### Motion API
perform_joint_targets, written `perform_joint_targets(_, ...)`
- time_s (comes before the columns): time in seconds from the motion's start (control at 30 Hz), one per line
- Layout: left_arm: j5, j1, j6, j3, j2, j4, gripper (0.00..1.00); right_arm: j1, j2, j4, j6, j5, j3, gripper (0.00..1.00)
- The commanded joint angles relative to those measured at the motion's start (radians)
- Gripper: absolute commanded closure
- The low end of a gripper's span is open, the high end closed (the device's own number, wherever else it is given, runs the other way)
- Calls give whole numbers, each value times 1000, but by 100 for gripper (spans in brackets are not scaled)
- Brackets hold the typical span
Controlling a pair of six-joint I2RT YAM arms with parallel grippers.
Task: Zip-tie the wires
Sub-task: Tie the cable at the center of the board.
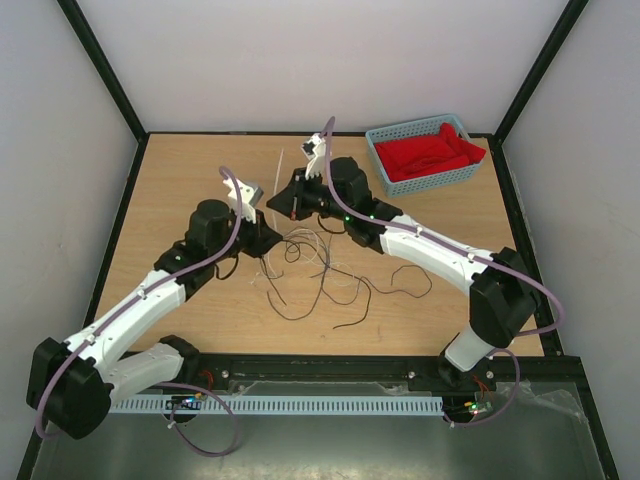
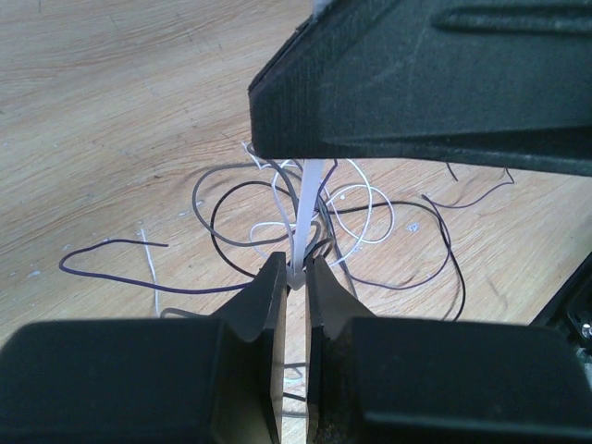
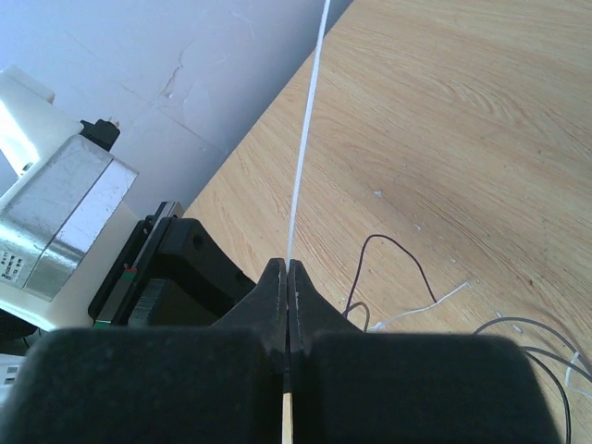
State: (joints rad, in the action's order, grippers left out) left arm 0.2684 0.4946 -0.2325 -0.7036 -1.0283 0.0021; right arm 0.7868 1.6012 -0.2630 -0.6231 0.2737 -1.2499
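I will move my left gripper to the left in the top view, lower it to the tabletop and let go, because the zip tie (image 1: 279,172) is on the wires' bundle.
The wires (image 1: 312,262) lie in a loose curly tangle at the table's middle. In the left wrist view they loop behind my fingers as the wires (image 2: 254,208). The zip tie (image 2: 308,208) is a pale strip rising from their bundle. My left gripper (image 2: 296,275) is shut on its lower end, just above the wires. My right gripper (image 3: 288,264) is shut on the strip higher up, and the zip tie (image 3: 305,129) runs on past the fingertips toward the back wall. From above, the left gripper (image 1: 266,232) and the right gripper (image 1: 278,206) sit close together, the zip tie (image 1: 279,172) sticking out beyond them.
A blue basket (image 1: 400,132) with a red cloth (image 1: 430,155) stands at the back right. The right arm's black housing (image 2: 435,83) hangs close over the left fingers. A pale strand (image 3: 421,305) and a dark wire (image 3: 393,242) lie on the wood beside the right fingers.
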Motion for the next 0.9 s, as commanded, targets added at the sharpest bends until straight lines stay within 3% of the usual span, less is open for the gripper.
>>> perform_joint_targets(0.0, 19, 15, -15, 49, -22, -54, 94, -2, -17, -90, 17, -33, -74, 100)
perform_joint_targets(0.23, -41, 7, -7, 31, 8, -107, 100, -23, -39, -81, 46, -8, -49, 100)
perform_joint_targets(0.37, -61, -43, -2, -33, 38, -263, 100, -76, -83, -78, 55, 23, 16, 63)
perform_joint_targets(0.47, -35, -97, -4, -81, 53, -360, 100, -121, -126, -79, 65, 62, 69, 45)
perform_joint_targets(0.67, 160, -279, -113, -78, 52, -389, 100, -226, -257, -50, 137, 63, 195, 35)
perform_joint_targets(0.87, 170, -368, -124, -112, -110, -362, 100, -281, -360, -10, 233, 24, 302, 33)
